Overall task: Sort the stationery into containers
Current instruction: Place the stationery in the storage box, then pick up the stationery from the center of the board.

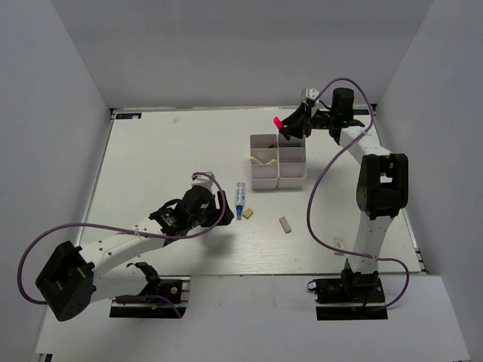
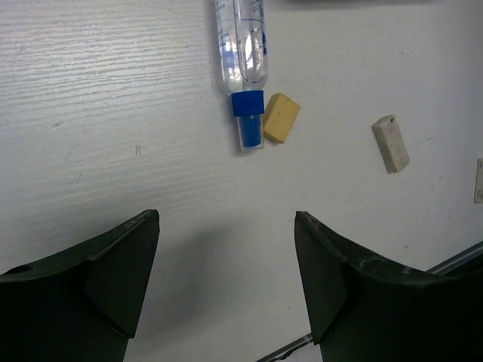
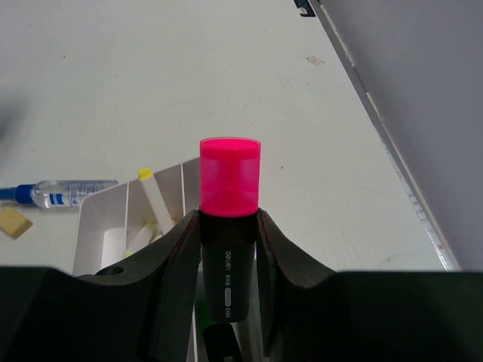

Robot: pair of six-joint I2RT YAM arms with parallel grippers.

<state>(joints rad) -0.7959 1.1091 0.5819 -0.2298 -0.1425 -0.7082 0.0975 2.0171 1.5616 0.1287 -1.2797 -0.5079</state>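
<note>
I will move my left gripper outward, to the right in the top view, and then down onto the tube's clear body (image 2: 243,38), because the tan eraser (image 2: 281,118) is crowding the tube's blue cap.
My right gripper (image 1: 293,124) is shut on a pink-and-black highlighter (image 1: 278,121) and holds it above the far end of the white organiser tray (image 1: 278,183). In the right wrist view the highlighter (image 3: 229,181) stands between the fingers, with the tray (image 3: 98,219) below holding white sticks (image 3: 156,202). My left gripper (image 1: 224,210) is open and empty, just left of the blue-white tube (image 1: 241,197). In the left wrist view the tube (image 2: 244,53), a tan eraser (image 2: 281,118) and a grey eraser (image 2: 391,143) lie ahead of the open gripper (image 2: 226,226).
The tan eraser (image 1: 247,213) touches the tube's blue cap; the grey eraser (image 1: 285,224) lies right of it. A small white piece (image 1: 339,243) lies near the right arm's base. Grey walls enclose the table on three sides.
</note>
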